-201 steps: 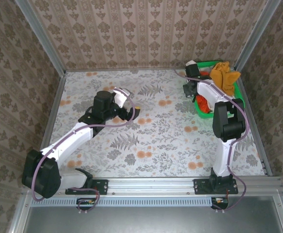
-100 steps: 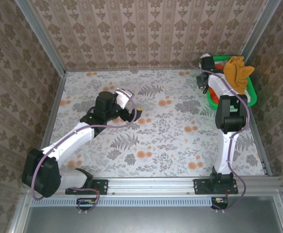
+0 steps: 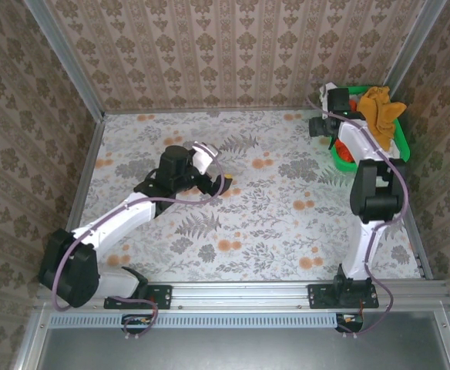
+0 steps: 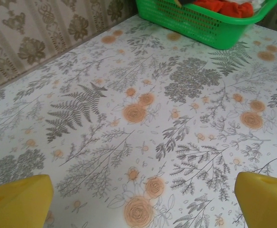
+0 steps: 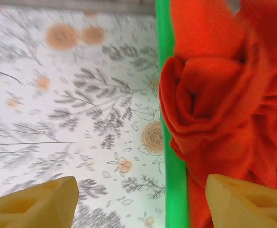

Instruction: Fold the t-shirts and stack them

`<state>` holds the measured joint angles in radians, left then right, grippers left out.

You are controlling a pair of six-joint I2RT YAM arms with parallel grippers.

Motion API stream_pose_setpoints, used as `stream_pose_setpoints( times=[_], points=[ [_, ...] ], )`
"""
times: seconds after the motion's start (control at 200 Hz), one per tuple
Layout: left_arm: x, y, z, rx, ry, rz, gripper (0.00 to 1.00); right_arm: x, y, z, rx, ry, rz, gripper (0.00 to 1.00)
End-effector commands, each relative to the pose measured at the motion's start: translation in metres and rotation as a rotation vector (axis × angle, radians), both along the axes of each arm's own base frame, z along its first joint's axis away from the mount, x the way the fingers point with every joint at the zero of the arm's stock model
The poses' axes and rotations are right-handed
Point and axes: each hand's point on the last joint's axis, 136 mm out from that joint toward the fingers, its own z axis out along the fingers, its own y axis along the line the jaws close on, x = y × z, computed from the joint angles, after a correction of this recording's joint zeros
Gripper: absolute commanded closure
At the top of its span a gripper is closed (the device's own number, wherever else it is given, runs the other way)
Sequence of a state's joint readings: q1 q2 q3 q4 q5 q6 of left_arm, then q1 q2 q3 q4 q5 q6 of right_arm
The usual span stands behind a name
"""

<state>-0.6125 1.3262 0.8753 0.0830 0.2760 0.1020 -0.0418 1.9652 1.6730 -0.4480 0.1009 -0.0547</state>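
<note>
I need to move my right gripper off the basket's rim next, across the red cloth, onto the mustard-orange t-shirt's fold (image 3: pixel 370 117), heaped on top beyond that cloth.
A mustard-orange t-shirt (image 3: pixel 379 110) is heaped on top of the green basket (image 3: pixel 401 143) at the back right. Under it lies a red-orange t-shirt (image 3: pixel 346 157), crumpled in the basket (image 5: pixel 170 123) against the rim in the right wrist view (image 5: pixel 214 90). My right gripper (image 3: pixel 323 126) is open and straddles that rim (image 5: pixel 143 204), one finger over the table and the other over the red cloth. My left gripper (image 3: pixel 220 183) hangs open above the bare table middle (image 4: pixel 143 209). A bit of white cloth (image 4: pixel 260 4) shows in the basket (image 4: pixel 209 28).
The floral tablecloth (image 3: pixel 256 223) covers the whole table. Patterned walls with metal posts close in the back and both sides. The basket sits tight in the back right corner.
The basket and its shirts have shifted right toward the corner, and my right gripper followed up and right. My left gripper has moved a little to the right.
</note>
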Motion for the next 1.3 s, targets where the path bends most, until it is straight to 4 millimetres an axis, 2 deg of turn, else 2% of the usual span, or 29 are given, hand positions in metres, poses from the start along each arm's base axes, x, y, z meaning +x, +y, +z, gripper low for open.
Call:
stream_pose_setpoints(
  times=[0.0, 0.13, 0.305, 0.475, 0.53, 0.595, 0.635, 0.71, 0.815, 1.025, 1.295],
  points=[
    [0.001, -0.017, 0.021, -0.032, -0.073, -0.061, 0.0, -0.004, -0.007, 0.054, 0.068, -0.18, -0.073, 0.27],
    [0.0, -0.025, 0.02, -0.043, -0.072, -0.093, 0.0, -0.017, -0.045, 0.048, 0.076, -0.198, -0.211, 0.26],
    [-0.005, -0.036, 0.016, -0.046, -0.069, -0.131, 0.0, -0.017, -0.093, 0.029, 0.14, -0.199, -0.341, 0.26],
    [-0.007, -0.039, 0.014, -0.049, -0.067, -0.135, 0.0, -0.004, -0.114, -0.008, 0.205, -0.114, -0.387, 0.33],
    [-0.007, -0.039, 0.014, -0.048, -0.067, -0.134, 0.0, -0.002, -0.116, -0.018, 0.211, -0.081, -0.388, 0.38],
    [-0.008, -0.038, 0.014, -0.046, -0.067, -0.136, 0.0, 0.0, -0.115, -0.024, 0.215, -0.065, -0.389, 0.49],
    [-0.009, -0.037, 0.014, -0.047, -0.068, -0.135, 0.0, 0.0, -0.115, -0.023, 0.217, -0.068, -0.392, 0.63],
    [-0.011, -0.035, 0.015, -0.046, -0.071, -0.131, 0.0, -0.002, -0.114, -0.011, 0.222, -0.107, -0.393, 0.82],
    [-0.012, -0.033, 0.015, -0.045, -0.074, -0.127, 0.0, -0.008, -0.113, 0.013, 0.213, -0.185, -0.386, 1.0],
    [-0.012, -0.035, 0.018, -0.06, -0.083, -0.127, 0.0, -0.027, -0.109, 0.063, 0.178, -0.327, -0.357, 1.0],
    [-0.009, -0.038, 0.023, -0.097, -0.08, -0.119, 0.0, -0.058, -0.094, 0.139, 0.172, -0.62, -0.306, 1.0]
  ],
)
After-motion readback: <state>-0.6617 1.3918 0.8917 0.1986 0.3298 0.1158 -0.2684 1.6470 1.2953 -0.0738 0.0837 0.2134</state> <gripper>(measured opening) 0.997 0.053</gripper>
